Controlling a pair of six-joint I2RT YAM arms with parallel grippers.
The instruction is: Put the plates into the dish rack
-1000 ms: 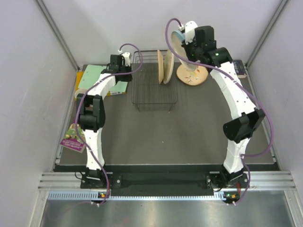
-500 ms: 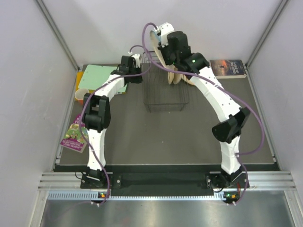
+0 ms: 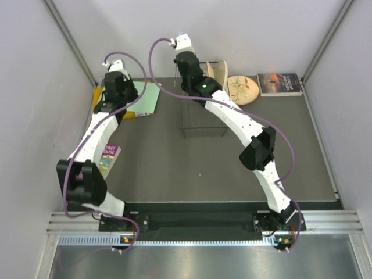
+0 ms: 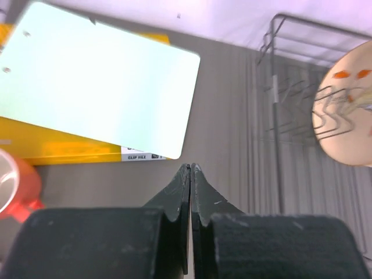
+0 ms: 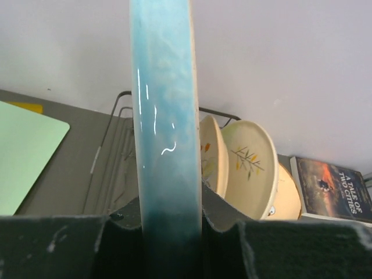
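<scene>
Below my right gripper and to its right in the top view is the dish rack's free slot beside the standing plates, so I should lower the blue plate there and release.
My right gripper (image 5: 168,203) is shut on the rim of the light blue and white plate (image 5: 165,116), held upright and edge-on. In the top view the right gripper (image 3: 187,67) is above the far left end of the black wire dish rack (image 3: 202,119); the blue plate is hidden under the wrist there. Two leaf-patterned plates (image 3: 208,74) (image 3: 221,72) stand in the rack's far right end, also seen in the right wrist view (image 5: 212,157) (image 5: 250,168). Another patterned plate (image 3: 243,89) lies flat right of the rack. My left gripper (image 3: 119,92) (image 4: 190,168) is shut and empty near the green folder.
A green folder (image 3: 139,96) (image 4: 99,87) on a yellow pad lies left of the rack. A red cup (image 4: 14,186) stands by it. A book (image 3: 280,83) lies at the far right, a booklet (image 3: 107,158) at the left edge. Walls enclose the table.
My right arm carried the blue plate leftward, from over the flat plate to over the rack's far left end. My left arm swung left, away from the rack. The rack shifted slightly right.
</scene>
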